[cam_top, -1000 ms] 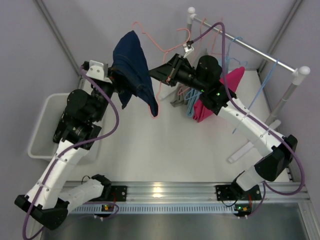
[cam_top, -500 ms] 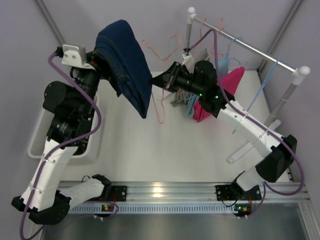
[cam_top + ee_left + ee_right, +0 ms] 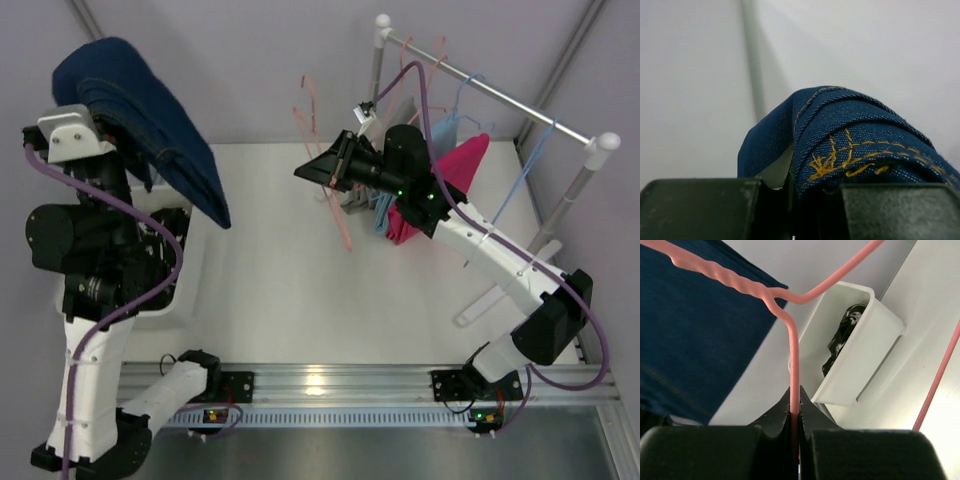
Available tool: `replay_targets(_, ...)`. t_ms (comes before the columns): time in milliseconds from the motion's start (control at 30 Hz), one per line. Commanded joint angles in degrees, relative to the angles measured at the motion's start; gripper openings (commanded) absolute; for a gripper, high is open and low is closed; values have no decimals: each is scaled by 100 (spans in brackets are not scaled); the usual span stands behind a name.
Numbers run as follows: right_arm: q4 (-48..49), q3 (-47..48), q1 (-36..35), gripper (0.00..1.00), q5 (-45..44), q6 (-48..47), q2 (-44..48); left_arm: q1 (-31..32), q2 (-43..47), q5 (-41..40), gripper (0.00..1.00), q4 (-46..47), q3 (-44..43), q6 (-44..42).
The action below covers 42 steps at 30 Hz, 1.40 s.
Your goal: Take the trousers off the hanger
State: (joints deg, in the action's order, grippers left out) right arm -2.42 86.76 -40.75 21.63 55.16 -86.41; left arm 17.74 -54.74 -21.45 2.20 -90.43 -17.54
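Observation:
My left gripper is above the white bin, and will move down to it next and let go of the navy blue trousers (image 3: 150,125) inside, because they are already clear of the bare pink hanger.
The navy blue trousers (image 3: 150,125) hang clear of the hanger, high at the left above the bin. My left gripper (image 3: 800,200) is shut on their stitched edge (image 3: 855,135); in the top view the cloth hides its fingers. My right gripper (image 3: 325,170) is shut on the bare pink wire hanger (image 3: 345,225), whose wire runs up between the jaws (image 3: 794,355). The magenta pink trousers (image 3: 445,180) hang on the rail behind the right arm. A black speckled pair (image 3: 845,337) lies in the bin.
The white bin (image 3: 190,285) stands at the left, mostly under my left arm; in the right wrist view it shows as a white tub (image 3: 865,355). The clothes rail (image 3: 500,100) crosses the back right, with pale blue hangers (image 3: 520,180) on it.
My left arm has swung left and up, carrying the navy trousers off the pink hanger to above the bin. The right gripper has kept hold of the hanger, which now hangs bare.

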Motion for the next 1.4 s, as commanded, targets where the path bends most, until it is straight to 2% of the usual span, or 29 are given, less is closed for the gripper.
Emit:
replay_targets(0,496,376,-99,0,271,-181,247,-629,716,-351,0,668,716,-627)
replay_targets(167,470,552,-108,0,421,-251,265,-1560,1711,-543,0,765,2036,-1268)
replay_targets(367,250,825,-100,0,579,-558,265,-3116,2880,-938,0,572,3549,-1208)
replay_targets(500,66,904,-108,0,676,-646,291,-3478,3258,-1456,0,334,4199,-1383)
replay_targets(667,66,922,-99,0,694,-620,283,-3575,3242,-1906,0,772,4902,-1830)
replay_targets(800,39,1000,-100,0,694,-611,221,-3575,2585,-2064,0,1396,5202,-2087)
replay_targets(900,-92,1141,-65,0,702,-655,169,-3575,1979,-1750,0,1363,5159,-1737)
replay_targets(1000,-224,1238,-64,0,510,-830,282,-3575,1169,-1003,0,644,4739,-850)
replay_targets(1067,-329,1247,-64,0,317,-945,396,-3575,574,-213,0,30,4474,-165)
replay_targets(1133,-461,1203,-56,0,176,-1120,607,-3575,264,227,0,-140,4150,179)
replay_targets(1167,-618,1159,-56,0,36,-1182,695,-3575,-34,690,0,-175,4061,450)
replay_targets(1300,-987,651,-3,0,-237,-1507,1240,-3567,-958,1072,14,-981,3402,1050)
replay_targets(1333,-1085,588,6,0,-290,-1551,1476,-3575,-1151,1038,32,-1132,3270,1225)
replay_targets(1367,-1181,527,32,0,-430,-1604,1582,-3575,-1466,1020,43,-1238,3077,1288)
